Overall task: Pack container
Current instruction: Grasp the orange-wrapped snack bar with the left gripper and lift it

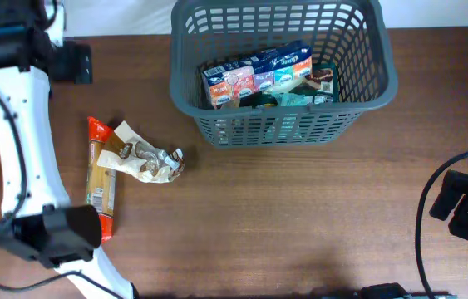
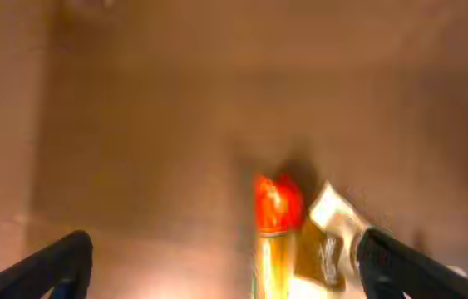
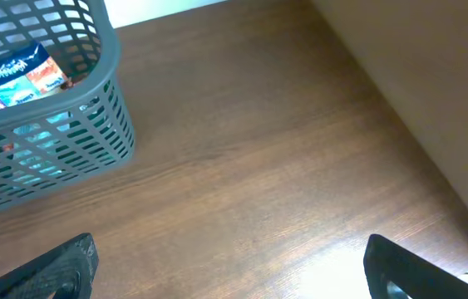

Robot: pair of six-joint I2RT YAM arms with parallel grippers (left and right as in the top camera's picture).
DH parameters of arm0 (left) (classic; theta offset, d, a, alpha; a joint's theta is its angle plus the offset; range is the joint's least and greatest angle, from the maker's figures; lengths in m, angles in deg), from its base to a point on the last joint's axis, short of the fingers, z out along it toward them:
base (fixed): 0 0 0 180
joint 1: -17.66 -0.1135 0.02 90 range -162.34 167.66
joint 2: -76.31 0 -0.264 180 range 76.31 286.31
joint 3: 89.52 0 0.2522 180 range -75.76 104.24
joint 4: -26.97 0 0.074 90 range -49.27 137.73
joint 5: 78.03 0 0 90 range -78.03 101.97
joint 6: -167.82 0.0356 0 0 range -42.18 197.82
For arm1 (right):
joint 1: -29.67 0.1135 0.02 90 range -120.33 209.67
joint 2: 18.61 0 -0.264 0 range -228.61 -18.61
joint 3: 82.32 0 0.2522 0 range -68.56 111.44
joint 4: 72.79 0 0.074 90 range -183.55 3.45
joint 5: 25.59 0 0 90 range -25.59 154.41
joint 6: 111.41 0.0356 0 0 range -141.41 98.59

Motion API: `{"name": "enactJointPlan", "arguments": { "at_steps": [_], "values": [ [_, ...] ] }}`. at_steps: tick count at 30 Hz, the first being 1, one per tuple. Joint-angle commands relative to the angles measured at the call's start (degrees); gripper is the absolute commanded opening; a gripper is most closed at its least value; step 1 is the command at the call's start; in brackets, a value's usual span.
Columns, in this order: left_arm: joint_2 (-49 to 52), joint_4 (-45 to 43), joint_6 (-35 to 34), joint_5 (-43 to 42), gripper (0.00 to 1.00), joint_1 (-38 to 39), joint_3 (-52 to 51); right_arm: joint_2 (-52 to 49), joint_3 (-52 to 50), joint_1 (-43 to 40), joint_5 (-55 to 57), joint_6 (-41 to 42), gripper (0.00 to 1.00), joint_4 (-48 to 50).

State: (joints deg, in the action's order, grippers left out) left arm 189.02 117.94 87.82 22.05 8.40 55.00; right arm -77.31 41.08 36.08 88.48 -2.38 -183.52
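The left gripper moves down and back onto the middle of the long orange packet next, nudging the crumpled packet aside.
The container, a dark grey slotted basket, stands at the back middle of the table and holds a row of colourful snack packs. The right wrist view also takes in the container. A long orange packet and a crumpled brown-and-white packet lie on the table left of it. My left gripper hovers beyond the orange packet's red end, open and empty. In the blurred left wrist view, my left gripper frames the orange packet. My right gripper is open over bare wood at the right.
The brown wooden table spreads between the loose packets and the right arm. My white left arm runs along the left edge. A black cable loops near the right arm. A wall borders the table's right side.
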Motion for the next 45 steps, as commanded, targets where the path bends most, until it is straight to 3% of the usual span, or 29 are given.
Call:
{"name": "enactJointPlan", "arguments": {
  "at_steps": [1, 4, 9, 17, 24, 33, 34, 35, 38, 40, 42, 43, 45],
  "values": [
    [1.57, 2.86, 6.75, -5.16, 0.94, 0.24, -6.8, 0.26, 0.02, -0.17, -0.15, -0.37, 0.99, -0.35],
    [1.62, 5.25, 10.32, -4.79, 0.96, 0.02, -12.09, 0.24, 0.02, -0.17, -0.13, -0.37, 0.99, -0.35],
    [1.62, 4.48, 10.32, -3.69, 0.96, -2.12, -22.64, 0.11, 0.02, -0.07, -0.13, -0.37, 0.99, -0.33],
    [1.62, -7.02, 14.12, -8.98, 0.96, -8.37, -38.6, 0.02, 0.02, -0.07, -0.02, -0.39, 0.99, -0.33],
    [1.66, -15.26, 18.86, -14.27, 0.96, -8.66, -48.26, -2.27, 0.02, -0.07, 0.55, -0.37, 0.99, -0.33],
    [1.84, -28.06, 18.8, -15.52, 0.96, -8.66, -60.15, -4.68, 0.02, -0.07, 0.57, -0.42, 0.99, -0.35],
    [1.84, -28.96, 18.8, -15.52, 0.92, -8.66, -60.89, -4.66, 0.02, -0.07, 0.57, -0.42, 0.99, -0.35],
    [1.84, -29.94, 18.8, -15.52, 0.82, -8.66, -61.55, -4.61, 0.02, -0.07, 0.57, -0.42, 0.99, -0.35],
    [1.84, -31.69, 18.82, -15.5, 0.43, -8.66, -62.23, -4.55, 0.02, -0.07, 0.57, -0.42, 0.99, -0.35],
    [1.84, -31.87, 18.84, -15.5, 0.3, -8.63, -62.23, -4.55, 0.02, -0.07, 0.55, -0.42, 0.99, -0.35],
    [1.84, -32.06, 18.82, -15.47, 0.06, -8.66, -62.2, -4.55, 0.02, -0.07, 0.55, -0.39, 0.99, -0.35],
    [1.84, -32.09, 18.82, -15.45, 0.01, -8.66, -62.2, -4.55, 0.02, -0.07, 0.55, -0.42, 0.99, -0.35],
    [1.81, -31.61, 18.78, -15.52, 0.02, -8.63, -61.83, -4.55, 0.02, -0.07, 0.55, -0.42, 0.99, -0.35]
  ]
}}
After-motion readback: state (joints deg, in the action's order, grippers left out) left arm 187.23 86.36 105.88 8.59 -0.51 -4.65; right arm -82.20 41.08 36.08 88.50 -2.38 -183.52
